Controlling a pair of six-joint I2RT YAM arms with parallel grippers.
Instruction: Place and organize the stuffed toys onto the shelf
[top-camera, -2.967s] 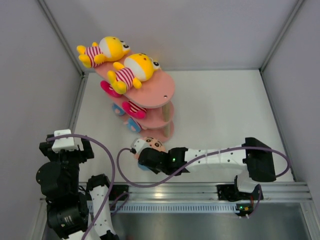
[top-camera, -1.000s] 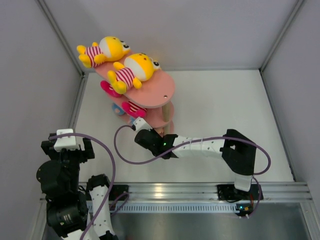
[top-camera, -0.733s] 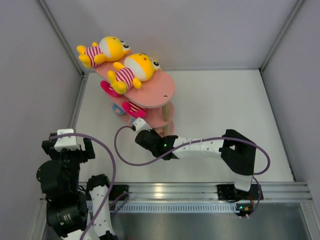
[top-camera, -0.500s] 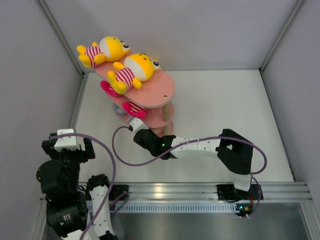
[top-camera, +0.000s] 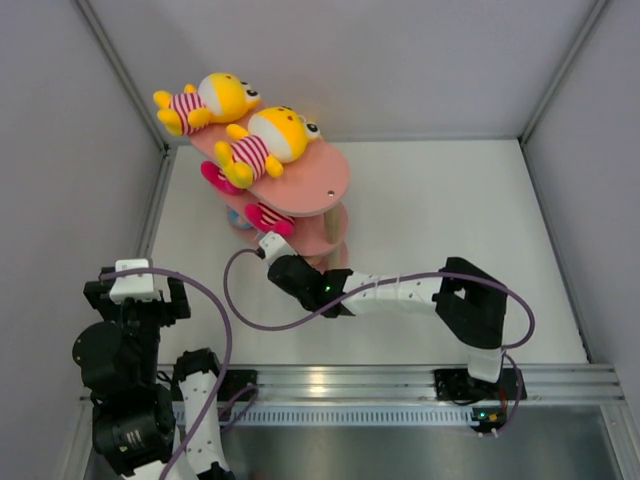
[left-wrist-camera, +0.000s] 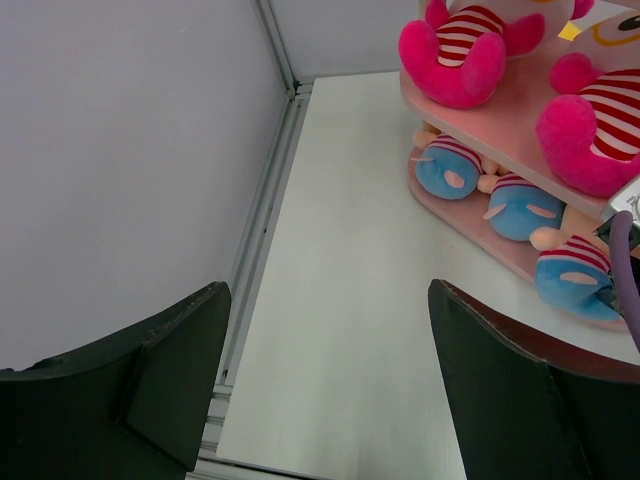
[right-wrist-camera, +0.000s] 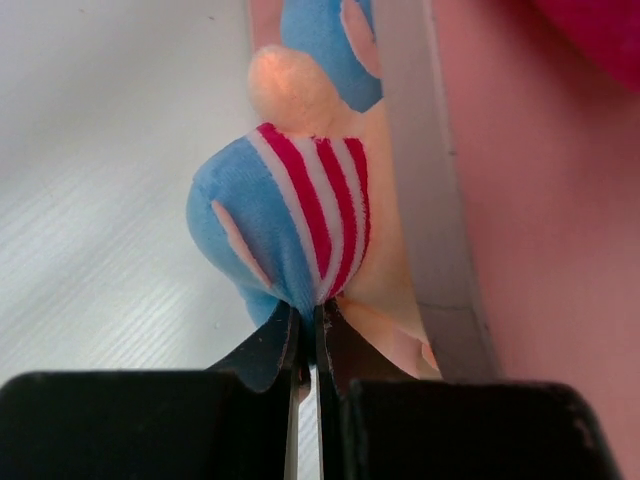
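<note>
My right gripper moves slightly along the shelf next, toward its near rounded end, then opens.
The pink three-tier shelf stands at the back left. Two yellow toys lie on its top board. Pink toys lie on the middle board, blue-shirted toys on the bottom board. My right gripper is shut on the blue striped shirt of a beige-headed toy at the bottom board's near edge, beside a wooden post. In the top view the right arm's wrist is at the shelf's near edge and the toy is hidden. My left gripper is open and empty over the table, left of the shelf.
Grey walls enclose the white table on the left, back and right. A metal rail runs along the near edge. A purple cable loops from the right wrist.
The right arm carried the blue-shirted toy from the table in front of the shelf across to the bottom board, then edged slightly further left. The left arm has not moved.
</note>
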